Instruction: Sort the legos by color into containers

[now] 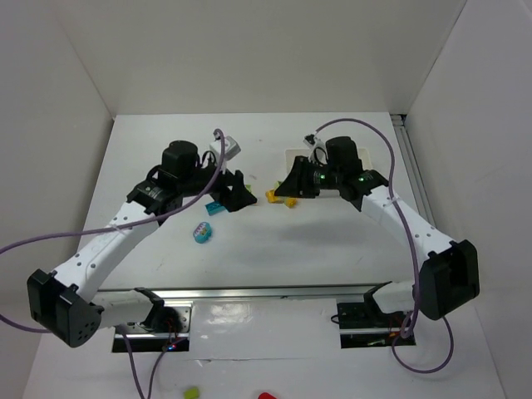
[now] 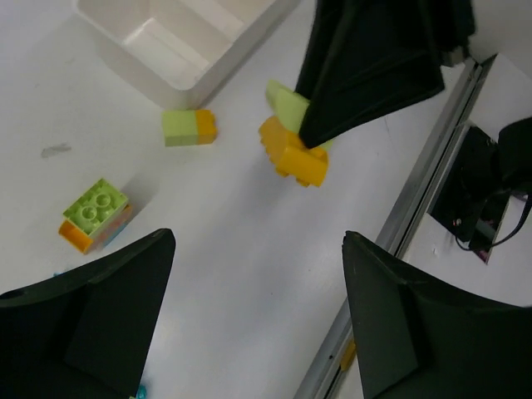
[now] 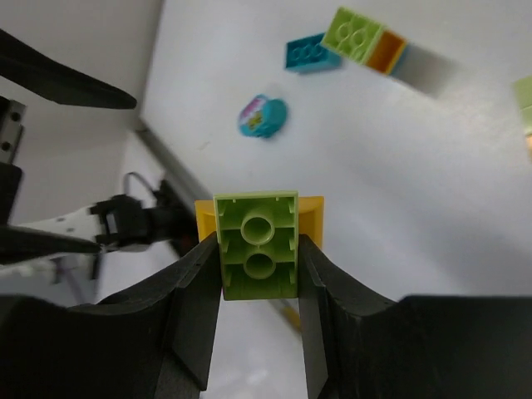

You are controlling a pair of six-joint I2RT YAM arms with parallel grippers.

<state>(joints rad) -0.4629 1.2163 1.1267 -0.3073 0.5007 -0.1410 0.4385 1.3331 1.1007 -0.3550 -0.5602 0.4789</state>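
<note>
My right gripper carries the lime green lego over the tray's empty middle section next, to the gripper's right in the top view, and releases it.
My right gripper (image 3: 258,253) is shut on a lime green lego (image 3: 256,241) stacked on a yellow lego (image 3: 312,218), held well above the table. In the top view it (image 1: 284,196) is in front of the white tray (image 1: 293,155). My left gripper (image 2: 258,249) is open and empty over bare table, and in the top view it (image 1: 239,198) is left of the held legos (image 1: 273,196). The left wrist view shows a green-and-orange lego (image 2: 189,127) by the tray (image 2: 166,37). A green, orange and cyan stack (image 2: 96,214) lies further left.
A cyan lego (image 3: 307,54) and a cyan round toy (image 3: 263,115) lie on the table left of centre; the toy also shows in the top view (image 1: 202,233). A metal rail (image 1: 266,293) runs along the near edge. Small green (image 1: 191,391) and red (image 1: 266,396) items lie beyond it.
</note>
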